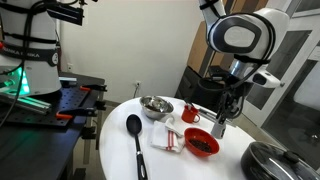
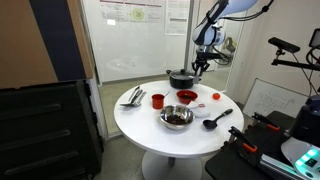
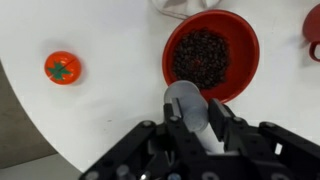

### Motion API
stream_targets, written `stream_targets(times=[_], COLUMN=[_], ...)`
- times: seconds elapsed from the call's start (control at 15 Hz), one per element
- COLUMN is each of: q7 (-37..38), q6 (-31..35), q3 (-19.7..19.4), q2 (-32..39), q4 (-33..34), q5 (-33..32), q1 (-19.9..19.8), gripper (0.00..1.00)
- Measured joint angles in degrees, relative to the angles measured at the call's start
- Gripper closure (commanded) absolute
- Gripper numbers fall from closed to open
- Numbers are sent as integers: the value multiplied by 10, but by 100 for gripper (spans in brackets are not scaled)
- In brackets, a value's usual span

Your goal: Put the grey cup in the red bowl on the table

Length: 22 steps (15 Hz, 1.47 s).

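Note:
The cup in my gripper will go across and down next, to the left in the wrist view. I will release it on bare tabletop between tomato and bowl (image 1: pixel 187 171).
The grey cup (image 3: pixel 183 98) is held between my gripper's (image 3: pixel 190 118) fingers, lying along them with its round end forward. It hangs above the white table (image 3: pixel 110 110), its end overlapping the near rim of the red bowl (image 3: pixel 243 70), which has dark bits inside. In both exterior views the gripper (image 1: pixel 222 115) (image 2: pixel 198 68) is raised over the round table (image 2: pixel 150 125), beside the red bowl (image 1: pixel 201 143) (image 2: pixel 186 96). The grey cup (image 1: pixel 219 128) shows below the fingers.
A small tomato (image 3: pixel 62 67) lies left of the bowl. A red mug (image 1: pixel 190 113) (image 3: pixel 312 30), a steel bowl (image 1: pixel 155 105), a black ladle (image 1: pixel 135 130) and a black pot (image 1: pixel 275 160) also stand on the table. The table edge is near the tomato.

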Motion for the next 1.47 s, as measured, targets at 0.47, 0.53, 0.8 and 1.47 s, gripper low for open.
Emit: stream_targets(times=[0.47,0.53,0.8,1.47], q7=[34,41,72,138], q6=[15,30,95,147], q3=[-53,-53,-43,-25], q2=[-8,-3,38,109], q4=[-68,-75,-88,-73], q5=[-7,-4,10,59], q1=[-8,-8,-7,-7], gripper=[92,92,92,22])
